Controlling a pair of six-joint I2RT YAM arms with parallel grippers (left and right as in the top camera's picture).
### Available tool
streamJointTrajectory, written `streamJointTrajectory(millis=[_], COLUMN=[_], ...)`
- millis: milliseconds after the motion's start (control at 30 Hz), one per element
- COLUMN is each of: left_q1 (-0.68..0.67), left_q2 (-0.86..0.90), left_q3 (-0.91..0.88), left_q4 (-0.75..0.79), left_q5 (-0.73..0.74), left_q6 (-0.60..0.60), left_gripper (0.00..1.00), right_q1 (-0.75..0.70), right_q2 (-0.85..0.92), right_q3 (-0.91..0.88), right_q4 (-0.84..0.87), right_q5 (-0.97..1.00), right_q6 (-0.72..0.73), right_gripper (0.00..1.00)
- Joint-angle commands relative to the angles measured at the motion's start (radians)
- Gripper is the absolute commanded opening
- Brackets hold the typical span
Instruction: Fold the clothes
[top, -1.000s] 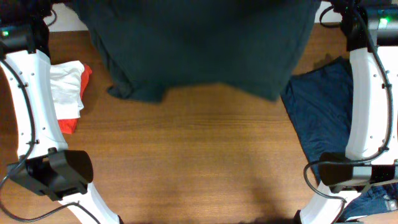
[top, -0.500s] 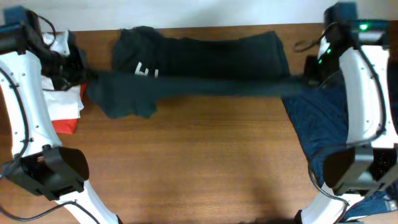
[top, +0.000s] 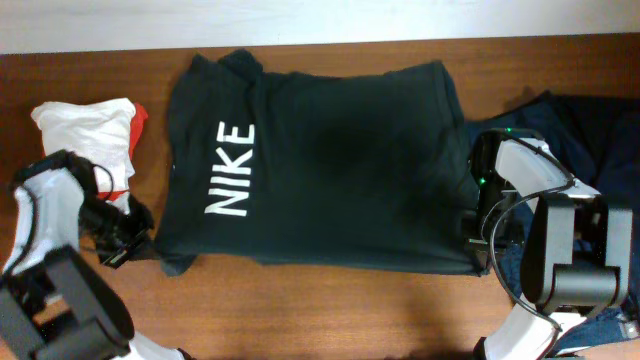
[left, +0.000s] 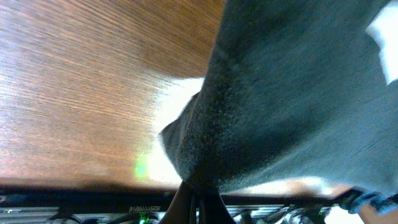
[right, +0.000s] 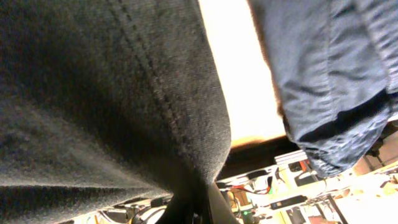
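My right gripper should next carry the near hem's pinched corner outward onto the shirt (top: 438, 98) beside the dark blue garments, then open.
A dark green NIKE T-shirt (top: 330, 160) lies partly on the wooden table (top: 300, 310), its near edge held up by both grippers, its white lettering up. My left gripper (top: 140, 243) is at the shirt's near left corner, shut on the fabric (left: 273, 106). My right gripper (top: 478, 240) is at the near right corner, shut on the hem (right: 112, 93). Both sets of fingertips are buried in the cloth in the wrist views.
A white and red garment pile (top: 95, 135) lies at the left edge. Dark blue garments (top: 590, 130) lie at the right, also in the right wrist view (right: 323, 74). A strip of bare wood runs along the near edge.
The shirt was held up near the camera, then swung down. Both arms pulled toward the near side and it is now spread out with the logo showing, its near edge still held up off the table.
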Motion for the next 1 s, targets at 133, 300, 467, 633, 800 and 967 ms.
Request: streamJointTrajectory(millis=[133, 300, 467, 633, 800, 967], left_q1=[0.115, 0.098, -0.032, -0.059, -0.077, -0.159], left_q2=[-0.235, -0.248, -0.247, -0.247, -0.200, -0.054], left_q3=[-0.114, -0.119, -0.148, -0.156, -0.203, -0.203], left_q4=[0.000, 0.287, 0.546, 0.694, 0.858, 1.016], left_q5=[-0.025, 0.111, 0.136, 0.126, 0.126, 0.126], left_q6=[-0.046, -0.087, -0.109, -0.185, -0.184, -0.184], left_gripper=[0.00, 0.00, 0.00, 0.00, 0.02, 0.06], right_q1=[0.090, 0.089, 0.089, 0.089, 0.089, 0.090], right_q2=[-0.178, -0.209, -0.209, -0.208, -0.205, -0.135], right_q3=[-0.039, -0.022, 0.040, 0.040, 0.040, 0.040], right_q4=[-0.001, 0.325, 0.537, 0.670, 0.728, 0.772], right_q5=[-0.026, -0.030, -0.029, -0.030, -0.030, -0.031], right_q6=[0.090, 0.103, 0.092, 0.092, 0.092, 0.088], right_gripper=[0.04, 0.04, 0.04, 0.04, 0.09, 0.09])
